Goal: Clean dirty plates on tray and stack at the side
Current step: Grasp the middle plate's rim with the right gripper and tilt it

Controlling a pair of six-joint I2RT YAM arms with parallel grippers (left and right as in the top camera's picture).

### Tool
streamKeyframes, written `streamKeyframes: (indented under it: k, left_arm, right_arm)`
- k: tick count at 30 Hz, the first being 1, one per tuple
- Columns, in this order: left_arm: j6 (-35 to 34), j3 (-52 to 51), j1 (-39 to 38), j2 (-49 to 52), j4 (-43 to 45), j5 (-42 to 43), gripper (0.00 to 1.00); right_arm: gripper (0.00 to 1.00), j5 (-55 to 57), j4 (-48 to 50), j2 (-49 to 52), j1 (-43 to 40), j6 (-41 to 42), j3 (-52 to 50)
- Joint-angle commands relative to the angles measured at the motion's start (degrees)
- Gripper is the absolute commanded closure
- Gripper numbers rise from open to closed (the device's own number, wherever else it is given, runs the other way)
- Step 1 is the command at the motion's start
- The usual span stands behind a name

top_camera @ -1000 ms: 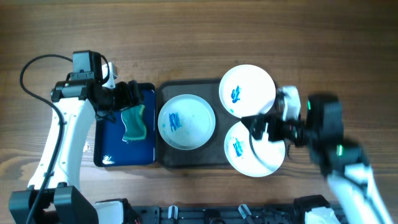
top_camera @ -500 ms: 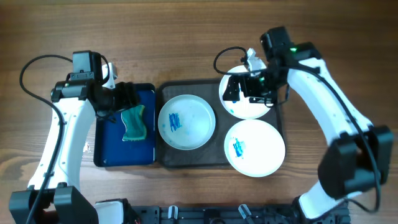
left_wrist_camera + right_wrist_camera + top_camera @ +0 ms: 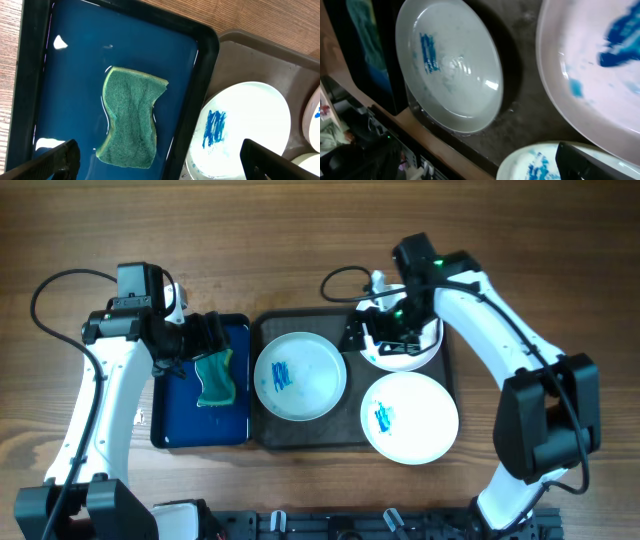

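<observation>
I need to move my right gripper down and back next, to the plate beside the blue tray. I should go to the plate's rim that faces the other plates, because the bare tray there leaves room for my fingers.
Three plates lie on the dark tray (image 3: pixel 262 323). The left plate (image 3: pixel 300 375) and the front right plate (image 3: pixel 410 418) each show a blue smear. My right gripper (image 3: pixel 372 332) hangs open over the back right plate (image 3: pixel 415 356) and hides most of it. In the right wrist view the smeared left plate (image 3: pixel 450 65), the back right plate (image 3: pixel 600 65) and the front plate (image 3: pixel 540 162) surround the open right gripper (image 3: pixel 480 170). My left gripper (image 3: pixel 205 335) is open above the blue tray; its wrist view shows the left gripper (image 3: pixel 165 170) empty, beside the left plate (image 3: pixel 245 130).
A deep-blue tray (image 3: pixel 170 405) holding a green sponge (image 3: pixel 215 377) sits left of the dark tray, their rims touching. The sponge (image 3: pixel 131 117) lies wet in the blue tray (image 3: pixel 75 75). Bare wood table (image 3: pixel 300 240) stretches behind. Black cables trail from both arms.
My right arm has swung from the front right corner back and left, now over the back right plate. The left arm, sponge and plates stay where they were.
</observation>
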Motion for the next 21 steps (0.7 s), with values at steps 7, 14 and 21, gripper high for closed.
streamKeyframes:
  k: [7,14,21]
  left_arm:
    - [0.57,0.70,0.11,0.02,-0.48,-0.31,0.10]
    - [0.55,0.70,0.11,0.02,-0.72,-0.31,0.15]
    - [0.55,0.70,0.11,0.02,-0.68,-0.31,0.17]
  right_arm:
    - [0.01,10.03,5.29,0.66,6.60,15.91,-2.97]
    - [0.05,14.34,8.00,0.66,6.78,17.57,-5.70]
    - [0.08,11.23,15.52,0.66,6.78,17.49,-12.17]
